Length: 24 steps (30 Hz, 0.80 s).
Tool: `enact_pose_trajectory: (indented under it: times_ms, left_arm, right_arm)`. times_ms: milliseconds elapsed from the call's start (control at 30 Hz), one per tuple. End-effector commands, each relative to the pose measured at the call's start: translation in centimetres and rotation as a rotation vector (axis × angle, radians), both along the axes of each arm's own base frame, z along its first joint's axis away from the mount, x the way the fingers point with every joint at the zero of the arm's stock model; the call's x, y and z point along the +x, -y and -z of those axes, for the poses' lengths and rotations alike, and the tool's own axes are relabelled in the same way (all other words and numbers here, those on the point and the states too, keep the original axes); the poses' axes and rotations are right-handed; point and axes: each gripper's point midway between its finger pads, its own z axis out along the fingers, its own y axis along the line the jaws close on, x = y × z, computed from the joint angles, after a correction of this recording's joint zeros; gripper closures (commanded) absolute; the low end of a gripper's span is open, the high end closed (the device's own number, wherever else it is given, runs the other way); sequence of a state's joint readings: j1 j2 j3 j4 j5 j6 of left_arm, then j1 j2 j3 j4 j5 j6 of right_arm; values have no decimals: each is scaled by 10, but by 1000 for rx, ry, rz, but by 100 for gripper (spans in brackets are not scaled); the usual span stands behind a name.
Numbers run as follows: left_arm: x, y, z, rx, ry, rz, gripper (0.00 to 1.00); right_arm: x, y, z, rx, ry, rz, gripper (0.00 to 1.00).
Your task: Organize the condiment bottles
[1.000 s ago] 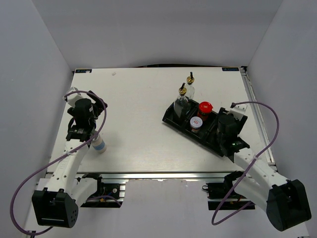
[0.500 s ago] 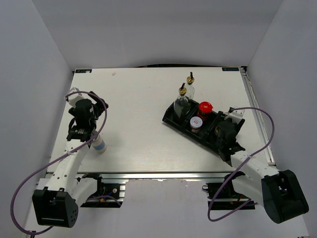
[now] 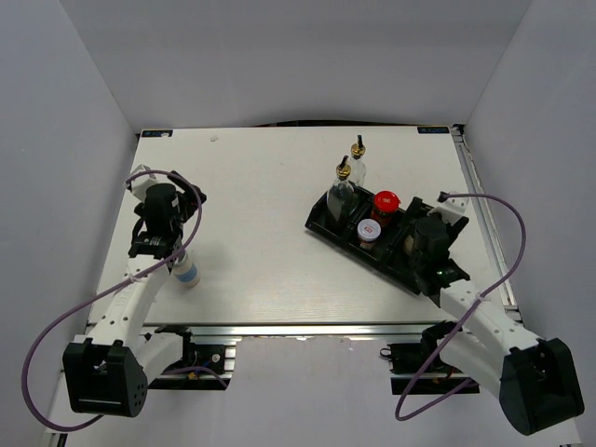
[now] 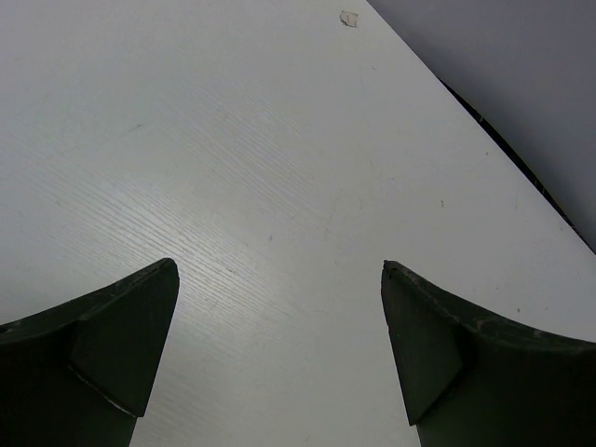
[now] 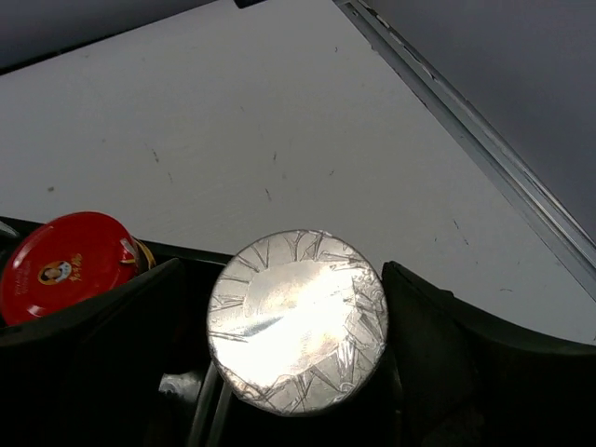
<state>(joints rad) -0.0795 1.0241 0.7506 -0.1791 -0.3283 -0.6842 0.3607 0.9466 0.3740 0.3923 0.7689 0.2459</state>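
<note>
The bottle stands nearer my base than the fingers, so my left gripper next draws back first to straddle the white blue-banded bottle's top.
The white blue-banded bottle stands on the table near the front left, just beside my left arm. My left gripper is open and empty over bare table, and the bottle is out of its wrist view. My right gripper is open, its fingers either side of the silver-lidded jar in the right compartment of the black tray. The red-capped jar and the white-lidded jar stand in the middle compartment. One glass bottle stands in the left compartment, and the other stands on the table behind it.
A metal rail runs along the table's right edge, close to the tray. A small scrap lies near the far left edge. Grey walls close in the table on three sides.
My right arm dipped slightly and came back over the tray's right end. My left wrist turned slightly by the white bottle. The bottles have not moved.
</note>
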Motion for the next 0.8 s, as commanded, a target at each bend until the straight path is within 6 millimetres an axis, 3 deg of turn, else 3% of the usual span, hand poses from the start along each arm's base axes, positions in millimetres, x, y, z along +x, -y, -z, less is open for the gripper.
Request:
enact_pose_trajectory:
  times_ms: [0, 33, 267, 400, 433, 533, 667, 767]
  left_arm:
    - [4, 1, -18, -45, 31, -17, 2]
    - [4, 1, -18, -49, 28, -18, 2]
    - [-7, 3, -10, -70, -59, -23, 2]
    - [-27, -7, -1, -16, -180, -48, 2]
    - [-28, -11, -9, -3, -177, -65, 2]
    - [-42, -17, -8, 37, -230, -76, 2]
    - [-74, -40, 15, 152, -416, -150, 2]
    - [-87, -42, 30, 190, -521, -127, 2]
  right_arm:
    - [0, -6, -31, 94, 19, 0, 11]
    - [-5, -5, -24, 79, -34, -3, 10]
    - [-19, -5, -40, 119, -79, -6, 10]
    - [-21, -6, -72, 164, 40, -27, 11]
    - [-23, -6, -84, 173, 80, -39, 11]
    - [-26, -12, -107, 180, 138, -95, 11]
    - [-31, -10, -110, 176, 140, -94, 11]
    - [-31, -11, -114, 172, 153, -106, 11]
